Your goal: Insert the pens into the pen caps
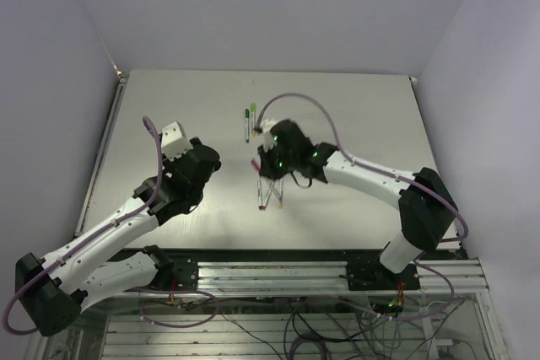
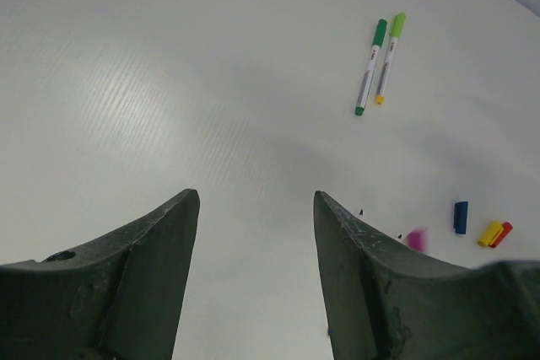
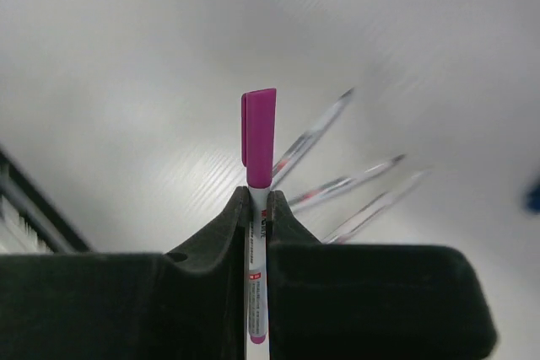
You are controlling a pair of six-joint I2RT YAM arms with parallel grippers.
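Note:
My right gripper should carry the purple-capped pen outward next and lower it onto the tabletop (image 1: pixel 264 115) beside the yellow-green pen. Then it should let go of the pen, because capped pens lie there.
My right gripper (image 3: pixel 259 200) is shut on a white pen (image 3: pixel 256 246) that has the purple cap (image 3: pixel 258 134) on its end; it hovers above the table's middle (image 1: pixel 263 162). Three uncapped pens (image 3: pixel 344 181) lie blurred on the table beyond it, and they also show in the top view (image 1: pixel 270 196). Two capped pens, green (image 2: pixel 369 67) and yellow-green (image 2: pixel 388 58), lie side by side at the far middle (image 1: pixel 250 120). Loose blue (image 2: pixel 460 217), yellow (image 2: pixel 489 233) and red (image 2: pixel 503 233) caps lie together. My left gripper (image 2: pixel 257 200) is open and empty, left of these (image 1: pixel 211 160).
The white table (image 1: pixel 354 107) ends at a metal rail (image 1: pixel 278 271) along its near edge, where both arm bases are bolted. Grey walls stand close on the left, right and far sides. A blurred magenta spot (image 2: pixel 415 239) shows beside my left gripper's right finger.

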